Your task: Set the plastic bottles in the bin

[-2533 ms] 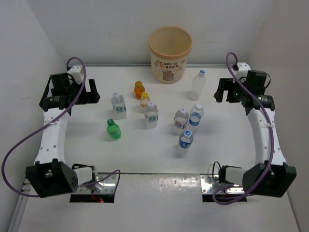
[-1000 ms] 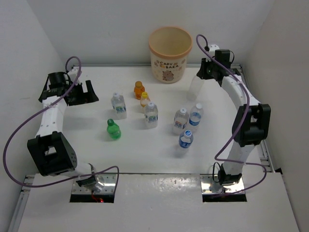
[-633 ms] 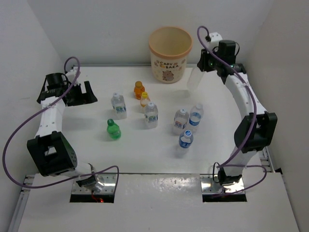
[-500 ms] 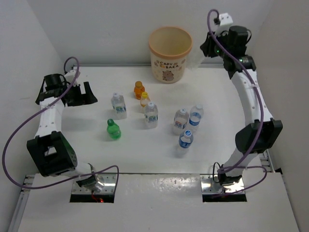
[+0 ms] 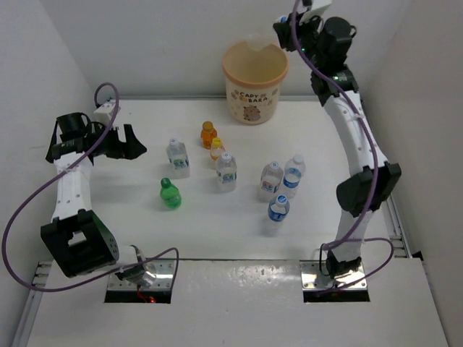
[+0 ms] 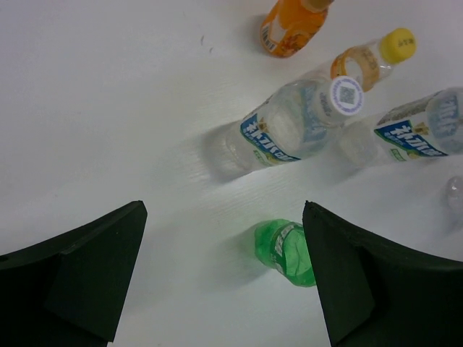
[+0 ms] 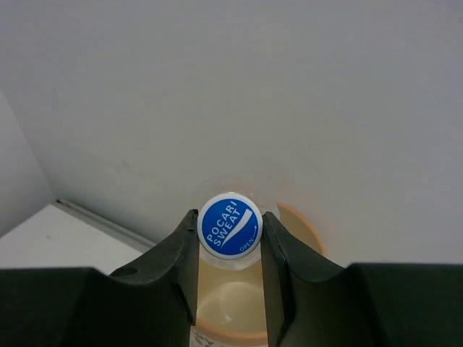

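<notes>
My left gripper will next move its open fingers to the right in the top view, around the white cap of the bottle, which is the nearest cap.
The beige bin with a cartoon print stands at the back of the table. My right gripper is raised over its right rim, shut on a clear bottle with a blue cap. That bottle hangs above the bin's opening. Several plastic bottles stand mid-table: an orange one, a yellow-capped one, a green one and clear ones. My left gripper is open at the left, above the table. The green bottle lies just inside its right finger.
In the left wrist view a white-capped clear bottle, the orange bottle and the yellow-capped bottle stand beyond the fingers. Three clear bottles cluster right of centre. White walls close in on the back and both sides.
My right arm has lifted the clear bottle from the back right of the table and carried it up and left over the bin. My left arm has shifted a little.
</notes>
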Robot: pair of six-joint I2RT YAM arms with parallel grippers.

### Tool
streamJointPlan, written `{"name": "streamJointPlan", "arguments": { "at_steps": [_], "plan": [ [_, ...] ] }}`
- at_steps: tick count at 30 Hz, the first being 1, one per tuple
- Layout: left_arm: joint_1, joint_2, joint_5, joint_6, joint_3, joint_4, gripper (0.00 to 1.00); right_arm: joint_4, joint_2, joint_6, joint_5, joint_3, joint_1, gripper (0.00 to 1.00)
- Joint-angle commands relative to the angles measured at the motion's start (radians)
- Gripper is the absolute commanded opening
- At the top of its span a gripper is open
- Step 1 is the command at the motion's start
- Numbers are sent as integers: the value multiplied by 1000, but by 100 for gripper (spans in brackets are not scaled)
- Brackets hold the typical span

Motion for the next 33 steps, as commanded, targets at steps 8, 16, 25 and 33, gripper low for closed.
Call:
{"name": "streamJointPlan", "arguments": {
  "at_steps": [8,16,25,33],
  "plan": [
    [12,-190,326,271,-106,27,94,66,201,-67,106,-32,33,74],
    [-86,-113,291,248,-127,200,92,-75,86,65,42,-106,10,89],
    [-201,11,236,194,-118,370,92,-195,-181,151,-80,-273,-53,90],
    [-259,102,237,138,-109,485,90,-313,-361,142,-155,-452,-163,91]
  ]
}}
